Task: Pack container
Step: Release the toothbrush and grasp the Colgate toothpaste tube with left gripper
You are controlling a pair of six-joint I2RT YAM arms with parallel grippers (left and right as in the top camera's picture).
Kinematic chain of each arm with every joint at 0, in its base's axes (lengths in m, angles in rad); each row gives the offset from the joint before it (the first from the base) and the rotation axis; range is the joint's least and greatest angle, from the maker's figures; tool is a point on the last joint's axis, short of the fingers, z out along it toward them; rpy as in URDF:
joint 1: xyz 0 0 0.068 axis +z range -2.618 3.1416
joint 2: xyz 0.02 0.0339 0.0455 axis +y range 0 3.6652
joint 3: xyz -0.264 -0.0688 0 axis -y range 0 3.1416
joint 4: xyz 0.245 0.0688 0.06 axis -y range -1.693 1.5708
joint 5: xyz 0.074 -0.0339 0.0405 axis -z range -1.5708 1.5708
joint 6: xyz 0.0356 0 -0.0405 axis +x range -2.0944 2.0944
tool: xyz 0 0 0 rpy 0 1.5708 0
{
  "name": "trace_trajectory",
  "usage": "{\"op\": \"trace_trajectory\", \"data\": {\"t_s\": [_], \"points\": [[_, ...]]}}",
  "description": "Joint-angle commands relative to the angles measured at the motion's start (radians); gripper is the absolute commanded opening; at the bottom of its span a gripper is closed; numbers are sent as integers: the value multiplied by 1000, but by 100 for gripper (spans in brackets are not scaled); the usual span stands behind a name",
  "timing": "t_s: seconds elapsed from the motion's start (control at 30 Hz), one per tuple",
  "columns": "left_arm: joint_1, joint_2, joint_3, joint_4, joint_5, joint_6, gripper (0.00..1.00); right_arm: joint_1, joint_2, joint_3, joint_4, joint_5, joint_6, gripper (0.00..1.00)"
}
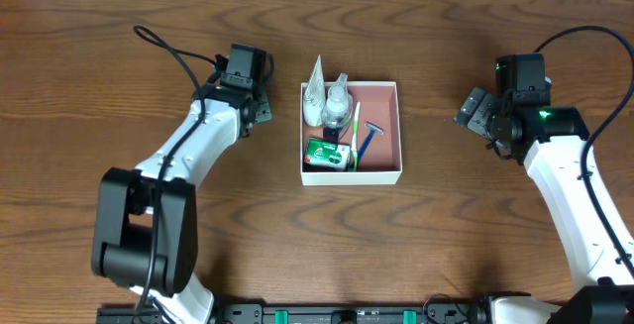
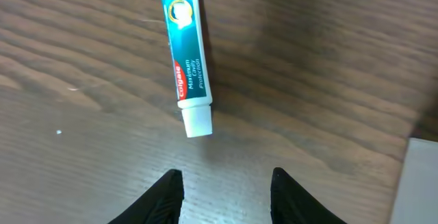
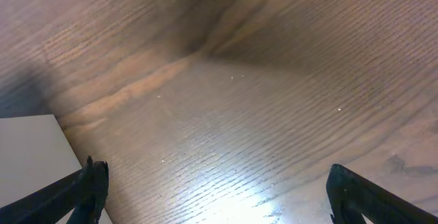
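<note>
The toothpaste tube's white cap (image 2: 198,122) points toward the left gripper's open fingers from below, so the left gripper will next lower them around that cap and close.
The container (image 1: 392,129), a white-walled box with a pinkish floor, stands mid-table. It holds a white tube (image 1: 315,94), a clear bottle (image 1: 337,106), a toothbrush (image 1: 355,131), a blue razor (image 1: 369,138) and a green packet (image 1: 327,153). My left gripper (image 1: 262,106) hovers left of the box. In the left wrist view it (image 2: 226,179) is open and empty, with a teal Colgate toothpaste tube (image 2: 186,53) flat on the wood just ahead, white cap toward the fingertips. My right gripper (image 1: 474,114) is to the box's right, open wide (image 3: 217,183) over bare wood.
The table is dark wood. A white wall of the container shows at the right edge of the left wrist view (image 2: 419,183), and its corner shows at the lower left of the right wrist view (image 3: 34,152). Black cables trail behind both arms.
</note>
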Motion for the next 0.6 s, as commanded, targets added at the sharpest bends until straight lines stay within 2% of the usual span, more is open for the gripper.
{"op": "trace_trajectory", "data": {"t_s": [0.0, 0.23, 0.57], "points": [[8, 39, 8, 19, 13, -10, 42, -9, 4, -1, -1, 11, 13, 99], [18, 85, 8, 62, -24, -63, 42, -9, 4, -1, -1, 11, 13, 99], [44, 113, 8, 109, -25, -63, 42, -9, 4, -1, -2, 11, 13, 99]]}}
